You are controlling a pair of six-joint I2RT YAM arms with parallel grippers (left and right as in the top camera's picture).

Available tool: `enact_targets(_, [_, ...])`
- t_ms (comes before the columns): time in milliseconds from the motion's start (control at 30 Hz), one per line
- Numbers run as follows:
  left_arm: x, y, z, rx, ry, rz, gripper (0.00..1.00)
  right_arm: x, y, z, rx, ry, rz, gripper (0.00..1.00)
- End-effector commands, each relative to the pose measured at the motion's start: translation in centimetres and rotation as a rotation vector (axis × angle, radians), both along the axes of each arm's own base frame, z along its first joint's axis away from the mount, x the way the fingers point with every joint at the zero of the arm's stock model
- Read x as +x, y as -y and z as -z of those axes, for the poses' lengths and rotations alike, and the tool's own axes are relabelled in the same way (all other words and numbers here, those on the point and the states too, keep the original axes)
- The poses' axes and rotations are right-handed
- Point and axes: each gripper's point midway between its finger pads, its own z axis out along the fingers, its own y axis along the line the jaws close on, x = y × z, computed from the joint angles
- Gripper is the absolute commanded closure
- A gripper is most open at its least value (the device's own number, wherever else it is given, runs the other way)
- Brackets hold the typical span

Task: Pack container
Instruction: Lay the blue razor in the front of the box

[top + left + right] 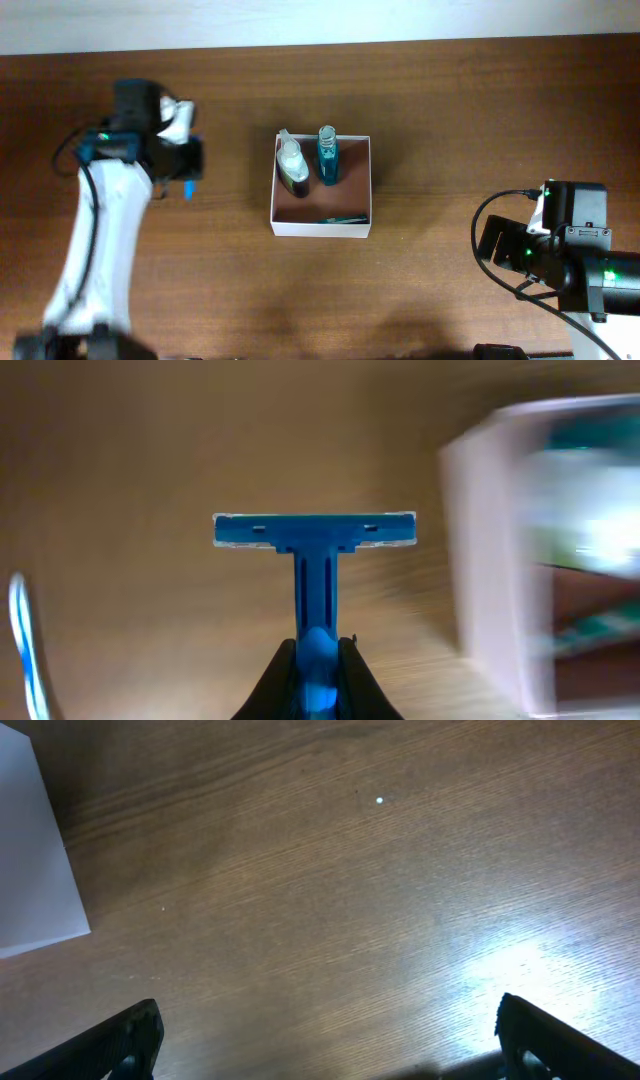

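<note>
I will swing my left gripper over the box next, turning it. I will lower the blue razor between the bottles and the small teal item, where the box's bare bottom (322,203) (596,598) shows.
The container (322,225) is a square white-walled box with a reddish-brown inside, at the table's middle. In it lie a white-capped bottle (292,165), a teal bottle (327,155) and a small teal item (340,217). My left gripper (188,176) is left of the box and shut on a blue razor (316,550), T-shaped head forward, held above the wood. The box shows blurred at the right of the left wrist view (490,560). My right gripper (325,1040) is open and empty at the table's right, over bare wood, with the box's corner (35,870) at its far left.
The wooden table (480,100) runs to a pale wall edge at the back. A blue streak (22,630) shows at the left edge of the left wrist view. The right arm's base and cables (560,250) sit at the front right.
</note>
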Motion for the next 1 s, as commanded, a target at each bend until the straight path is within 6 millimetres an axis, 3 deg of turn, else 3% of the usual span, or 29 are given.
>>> enact_targets(0, [-1.5, 7.8, -4.2, 0.052, 0.158, 0.365, 0.99, 0.0, 0.1, 0.1, 0.003, -0.002, 0.009, 0.01])
enact_targets(67, [-2.6, 11.6, -4.6, 0.066, 0.192, 0.51, 1.0, 0.0, 0.1, 0.1, 0.003, -0.002, 0.009, 0.01])
enact_targets(133, [-4.4, 16.2, -3.8, 0.093, 0.193, 0.703, 0.99, 0.0, 0.1, 0.1, 0.003, -0.002, 0.009, 0.01])
enact_targets(333, [-6.5, 21.6, 0.4, 0.155, 0.118, 0.967, 1.0, 0.0, 0.1, 0.1, 0.003, -0.002, 0.009, 0.01])
enact_targets(500, [-4.6, 22.5, 4.5, 0.249, 0.073, 0.984, 0.99, 0.0, 0.1, 0.1, 0.003, -0.002, 0.009, 0.01])
enact_targets(733, [-4.0, 22.8, 9.7, 0.275, -0.039, 1.002, 0.99, 0.0, 0.1, 0.1, 0.003, -0.002, 0.009, 0.02])
enact_targets(833, [-3.7, 22.4, 10.8, 0.307, -0.065, 0.994, 0.94, 0.0, 0.1, 0.1, 0.003, -0.002, 0.009, 0.01])
enact_targets(867, [-3.7, 22.3, 10.8, 0.312, -0.066, 0.992, 0.87, 0.0, 0.1, 0.1, 0.003, -0.002, 0.009, 0.01])
enact_targets(967, [-3.1, 21.4, 9.9, 0.37, -0.049, 0.964, 0.82, 0.0, 0.1, 0.1, 0.003, -0.002, 0.009, 0.01])
